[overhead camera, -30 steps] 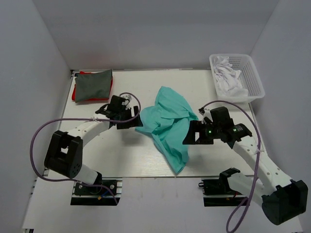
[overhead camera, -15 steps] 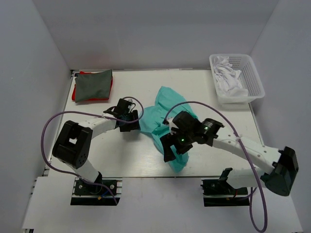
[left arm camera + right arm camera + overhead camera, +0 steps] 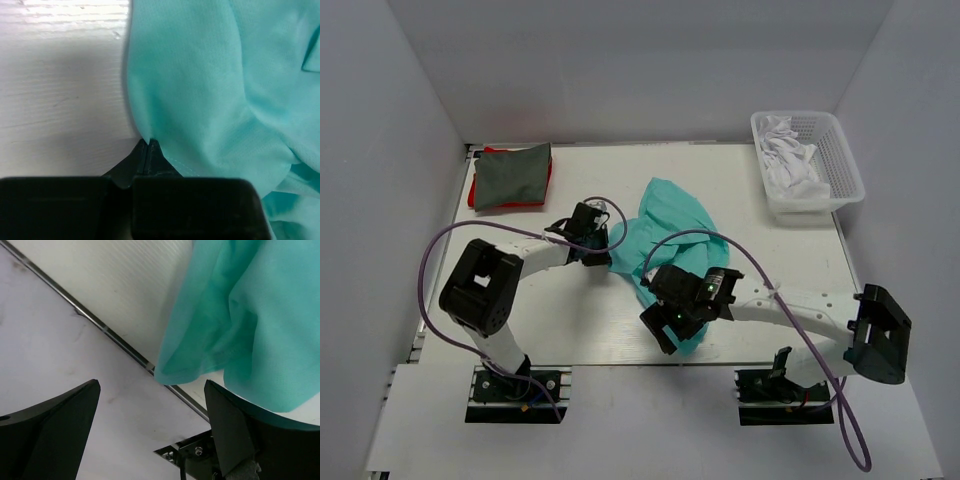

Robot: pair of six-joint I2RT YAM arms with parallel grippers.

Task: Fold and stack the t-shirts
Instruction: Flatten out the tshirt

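The narrow tip is still below my open right fingers. I will lower my right gripper onto the shirt's near hem below it by the table's front edge.
A mint-teal t-shirt lies crumpled in the middle of the table. My left gripper is shut on its left edge, and the left wrist view shows the fingertips pinching the teal cloth. My right gripper stands open at the shirt's near end by the table's front edge. In the right wrist view the hem lies below the spread fingers and touches neither. A folded dark grey t-shirt rests on a red one at the back left.
A white lattice basket holding white cloth stands at the back right. The table's metal front edge runs just under the right gripper. White walls close in the left, right and far sides.
The left gripper has shut on the teal shirt's left edge. The right arm has swung left and toward the front edge, down to the shirt's near end, still open.
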